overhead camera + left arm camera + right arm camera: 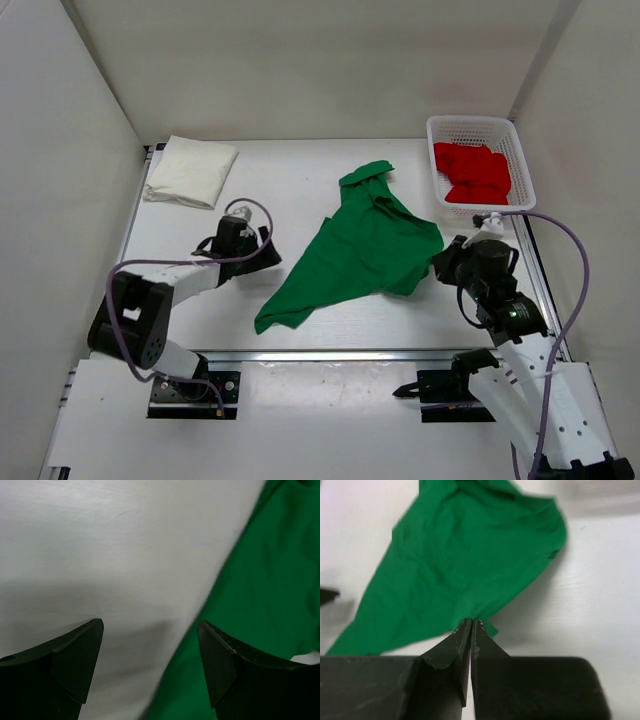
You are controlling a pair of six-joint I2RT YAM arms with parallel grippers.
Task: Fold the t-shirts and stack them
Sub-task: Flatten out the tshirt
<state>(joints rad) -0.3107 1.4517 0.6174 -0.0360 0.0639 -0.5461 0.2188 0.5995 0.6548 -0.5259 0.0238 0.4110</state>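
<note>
My left gripper needs to move down and to the right in the top view next, onto the green t-shirt's slanting edge [312,251] [217,597], since bare table is between its open fingers.
A bright green t-shirt [365,250] lies crumpled across the middle of the table. My right gripper [442,262] is shut on its right edge; in the right wrist view the tips [471,623] pinch the green cloth [465,555]. My left gripper [272,252] is open and empty just left of the shirt; in the left wrist view its gripper point [150,630] is over bare table beside the green cloth [270,580]. A cream-white t-shirt [190,170] lies folded at the back left. A red t-shirt [473,172] sits bunched in the basket.
A white plastic mesh basket [520,160] stands at the back right corner. White walls enclose the table on three sides. A metal rail [330,355] runs along the near edge of the table.
</note>
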